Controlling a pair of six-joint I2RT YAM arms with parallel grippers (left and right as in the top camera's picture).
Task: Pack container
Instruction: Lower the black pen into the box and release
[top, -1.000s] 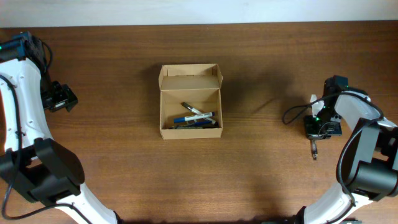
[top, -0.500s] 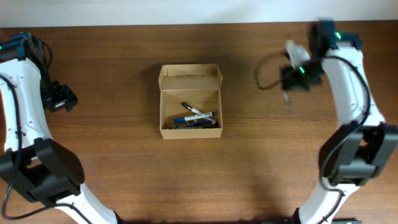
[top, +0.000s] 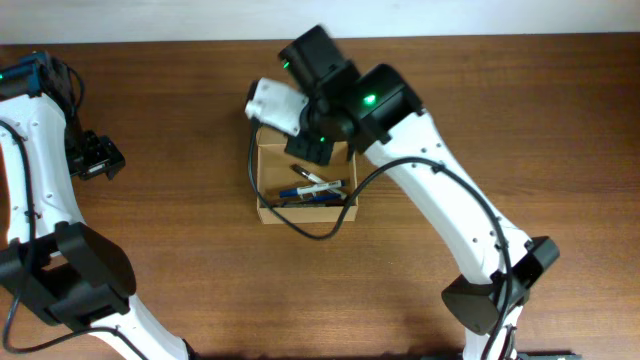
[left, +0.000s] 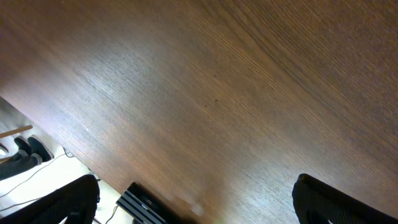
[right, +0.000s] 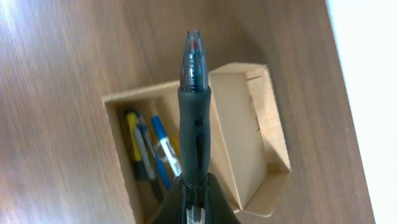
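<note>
The black pen in my right gripper needs to go down next, between the sides (top: 308, 184) (right: 165, 148) of the open container, toward the blue and yellow pens inside.
The container (top: 262, 182) is a tan cardboard box in the middle of the table, its flap lid open toward the back. Several pens (top: 316, 187) lie inside. My right gripper (top: 316, 143) hangs over the box's back part and is shut on a black pen. In the right wrist view that pen (right: 194, 106) points up from the gripper (right: 196, 194) over the container (right: 241, 124), with blue and yellow pens (right: 152, 152) in it. My left gripper (top: 96, 158) is far left, open and empty; the left wrist view (left: 199, 205) shows mostly bare wood between its fingers.
The right arm's black cable (top: 305, 228) loops over the box's front wall. The table's back edge (top: 480, 36) meets a white surface. In the left wrist view a black ridged object (left: 146, 205) and cables lie beyond the table's edge.
My right arm has swung from the table's right side up and left to over the box, holding the pen. The left arm has not moved.
</note>
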